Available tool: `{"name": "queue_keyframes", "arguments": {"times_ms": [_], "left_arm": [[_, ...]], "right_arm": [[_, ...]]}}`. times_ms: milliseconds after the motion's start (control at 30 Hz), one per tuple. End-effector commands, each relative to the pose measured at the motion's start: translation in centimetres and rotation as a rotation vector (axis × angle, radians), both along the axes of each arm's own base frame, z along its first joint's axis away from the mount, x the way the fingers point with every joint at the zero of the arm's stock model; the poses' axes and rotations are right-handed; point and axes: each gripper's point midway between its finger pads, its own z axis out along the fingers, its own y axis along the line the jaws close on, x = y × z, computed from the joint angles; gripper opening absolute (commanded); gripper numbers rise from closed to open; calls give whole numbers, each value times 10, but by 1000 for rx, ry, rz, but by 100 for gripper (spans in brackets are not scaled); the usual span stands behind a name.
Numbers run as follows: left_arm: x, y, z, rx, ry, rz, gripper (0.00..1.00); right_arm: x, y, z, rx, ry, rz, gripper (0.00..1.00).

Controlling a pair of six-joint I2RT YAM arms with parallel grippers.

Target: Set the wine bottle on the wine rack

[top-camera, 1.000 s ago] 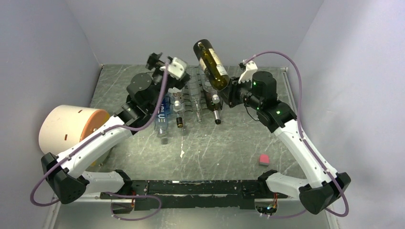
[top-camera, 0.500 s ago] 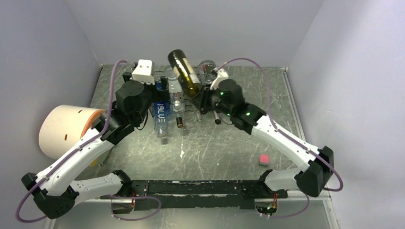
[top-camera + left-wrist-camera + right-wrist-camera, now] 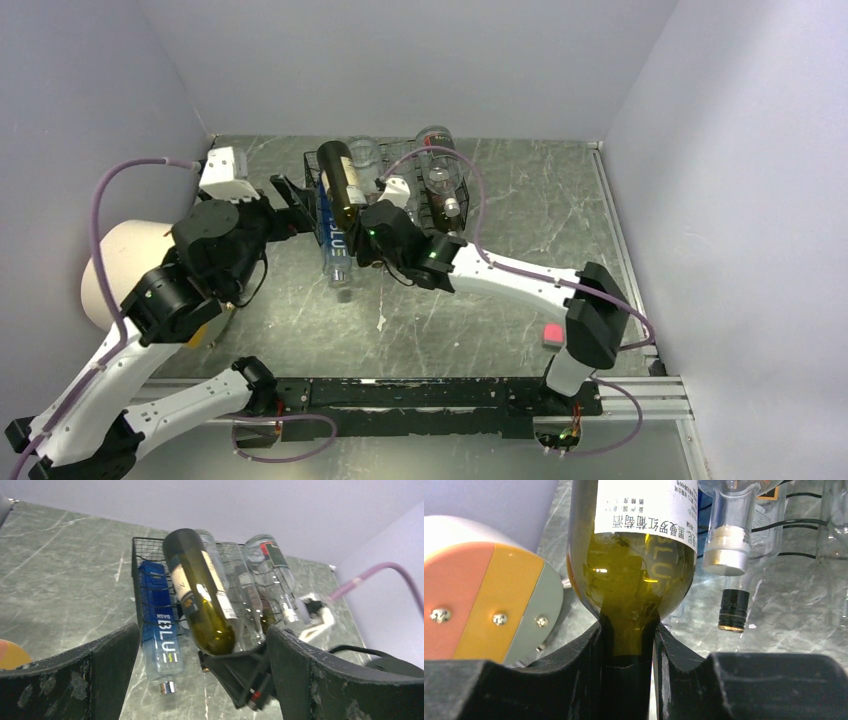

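Note:
The blue bottle's slot lies below the right gripper, to its left in the top view, so the gripper will next move across and down to release over that slot.
The wine bottle is dark green glass with a cream label. It slants base-up over the left part of the wine rack, a black wire frame at the back of the table. My right gripper is shut on its neck; the right wrist view shows the neck squeezed at the right gripper below the wine bottle. My left gripper stands open just left of the rack, holding nothing. From the left gripper the wine bottle and wine rack lie ahead. Whether the bottle rests on the wires is unclear.
A blue bottle lies in the rack's left slot, with clear bottles and a dark one further right, necks pointing forward. A cream cylinder with an orange, yellow and grey end stands at the left. A pink block lies front right.
The right arm has swung the wine bottle left and down, from high behind the rack to over its left part. The left arm has drawn back to the left, still open.

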Motion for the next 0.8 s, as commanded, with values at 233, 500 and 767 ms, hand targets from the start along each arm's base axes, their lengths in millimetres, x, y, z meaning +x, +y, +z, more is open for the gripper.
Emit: {"name": "queue_keyframes", "arguments": {"times_ms": [233, 500, 767], "left_arm": [[-42, -6, 43, 4, -160, -251, 99], [-40, -11, 32, 47, -118, -270, 99], [-35, -11, 26, 58, -113, -251, 99]], "right_arm": [[31, 50, 69, 275, -77, -161, 0], [39, 70, 43, 256, -50, -161, 0], [55, 87, 17, 192, -38, -212, 0]]}}
